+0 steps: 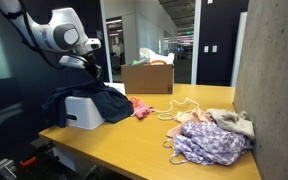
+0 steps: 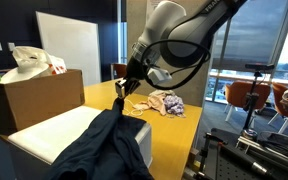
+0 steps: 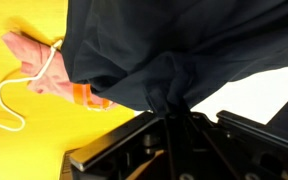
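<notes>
The box's top is still bare outward of my gripper. I should next pull the pinched fold of the garment outward across the box's white top (image 2: pixel 48 132) (image 3: pixel 252 96) and let go of the garment there.
A dark navy garment (image 1: pixel 96 101) lies draped over a white box (image 1: pixel 81 114) on the yellow table, and both exterior views show it. My gripper (image 1: pixel 92 69) stands right above the box and is shut on a pinched fold of this garment (image 2: pixel 106 145). In the wrist view the two fingers meet at the gripper (image 3: pixel 168 113), with the dark cloth (image 3: pixel 184 45) bunched between them and spreading upward. The box's white top (image 3: pixel 256 94) shows beside the cloth. Beyond the garment's edge lies a pink cloth (image 3: pixel 32 58) with a white cord (image 3: pixel 2 98) across it.
An open cardboard box (image 1: pixel 149 78) holding bags stands at the table's back. A pile of patterned and pale clothes (image 1: pixel 210 140) lies near a concrete wall (image 1: pixel 274 90). A pink item (image 1: pixel 141 110) and a white cord (image 1: pixel 181 107) lie mid-table. Office chairs (image 2: pixel 246 95) stand beyond.
</notes>
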### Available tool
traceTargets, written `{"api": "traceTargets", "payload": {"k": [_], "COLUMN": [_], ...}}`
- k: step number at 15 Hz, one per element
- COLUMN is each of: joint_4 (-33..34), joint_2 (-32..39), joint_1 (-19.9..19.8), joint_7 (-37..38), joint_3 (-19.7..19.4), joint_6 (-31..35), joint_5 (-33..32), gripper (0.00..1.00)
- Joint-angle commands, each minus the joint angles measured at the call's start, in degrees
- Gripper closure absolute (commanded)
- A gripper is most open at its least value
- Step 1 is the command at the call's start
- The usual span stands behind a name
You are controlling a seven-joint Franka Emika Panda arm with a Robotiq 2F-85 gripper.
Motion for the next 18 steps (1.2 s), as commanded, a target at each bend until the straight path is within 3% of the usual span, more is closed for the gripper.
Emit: {"api": "traceTargets", "payload": {"k": [1,12,18], "joint_4": [9.1,44.8,62.5], "joint_2": [5.4,27.4,35.5], "joint_1": [0.8,8.1,12.2], "joint_7": [-0.2,-4.7,-9.5], "joint_3": [-1.7,-2.4,-2.3], "joint_6": [-4.0,-18.5,-27.8], "joint_5": [-3.6,-7.9,-9.7], "gripper": [0.99,0.99,0.99]}}
